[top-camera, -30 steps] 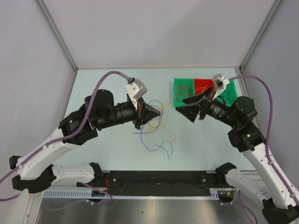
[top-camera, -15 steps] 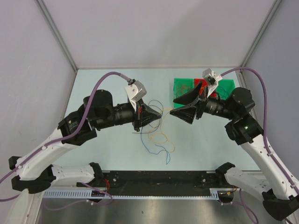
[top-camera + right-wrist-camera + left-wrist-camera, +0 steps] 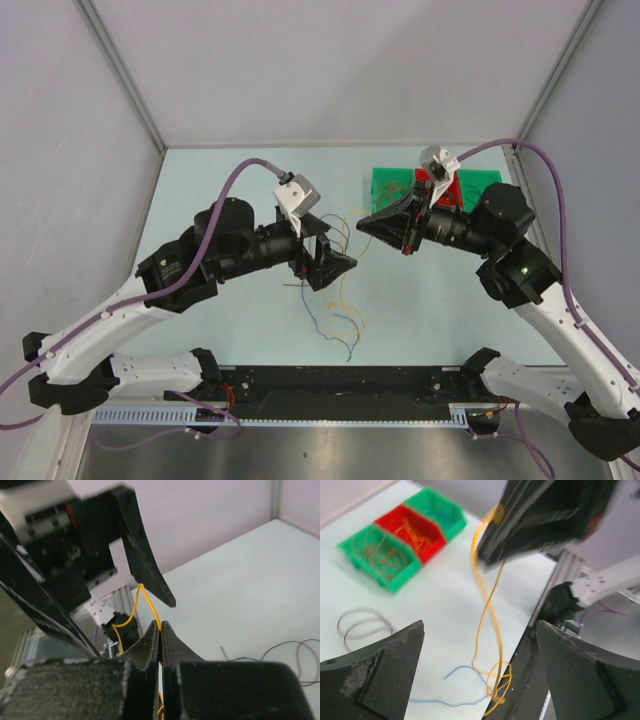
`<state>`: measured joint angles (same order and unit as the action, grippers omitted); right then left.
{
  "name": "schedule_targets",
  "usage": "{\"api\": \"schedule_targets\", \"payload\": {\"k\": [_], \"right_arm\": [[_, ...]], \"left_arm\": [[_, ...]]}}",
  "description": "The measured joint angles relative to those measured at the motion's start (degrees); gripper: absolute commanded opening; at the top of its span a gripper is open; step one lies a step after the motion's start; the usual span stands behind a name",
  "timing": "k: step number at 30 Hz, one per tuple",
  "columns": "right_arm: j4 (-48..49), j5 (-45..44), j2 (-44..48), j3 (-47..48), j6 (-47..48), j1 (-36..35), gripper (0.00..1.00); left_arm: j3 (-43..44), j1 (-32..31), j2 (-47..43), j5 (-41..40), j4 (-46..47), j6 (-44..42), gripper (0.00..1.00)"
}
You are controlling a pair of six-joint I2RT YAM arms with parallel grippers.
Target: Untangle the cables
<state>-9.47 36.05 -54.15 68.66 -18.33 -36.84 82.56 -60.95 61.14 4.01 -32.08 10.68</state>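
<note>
The blue cable (image 3: 331,338) is below, caught in the orange tangle, so my left gripper should next tip its open fingers down, lower them and close on the blue cable.
My right gripper (image 3: 360,222) is shut on an orange cable (image 3: 134,606) and holds it above the table, the strand pinched at the tips of my right gripper (image 3: 160,625). The orange cable (image 3: 486,600) hangs down to a small tangle with a blue cable (image 3: 462,672) near the table's front edge. My left gripper (image 3: 336,252) stands open just left of it, its wide jaws on either side of the hanging strand without touching it. A dark cable (image 3: 338,226) loops on the table behind. The orange and blue cables (image 3: 343,312) trail toward the near edge.
A row of bins stands at the back right: green (image 3: 393,184), red (image 3: 433,181), green (image 3: 486,179), with cables inside. In the left wrist view a grey looped cable (image 3: 362,625) lies near the bins (image 3: 395,577). The black front rail (image 3: 340,380) borders the table.
My left gripper opened and let go of the cables. My right gripper moved left and shut on the orange cable. The tangle on the table shifted toward the front.
</note>
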Motion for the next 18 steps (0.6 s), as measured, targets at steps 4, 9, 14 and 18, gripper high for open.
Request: {"api": "schedule_targets", "payload": {"k": [4, 9, 14, 18], "right_arm": [[-3.9, -8.2, -3.7, 7.8, 1.4, -0.2, 0.00], [-10.2, -19.3, -11.0, 21.1, 4.4, -1.6, 0.00], [-14.4, -27.5, -16.4, 30.4, 6.8, -3.5, 0.00], [-16.5, -31.3, -18.1, 33.5, 7.8, -3.7, 0.00]], "left_arm": [[-8.2, 0.1, -2.2, -6.5, 1.1, 2.2, 1.00], [-21.9, 0.1, -6.9, -10.5, 3.0, 6.4, 1.00], [-33.1, 0.1, -9.7, -11.6, 7.3, 9.2, 0.99], [-38.5, 0.1, -8.9, -13.1, 11.6, 9.9, 0.91]]}}
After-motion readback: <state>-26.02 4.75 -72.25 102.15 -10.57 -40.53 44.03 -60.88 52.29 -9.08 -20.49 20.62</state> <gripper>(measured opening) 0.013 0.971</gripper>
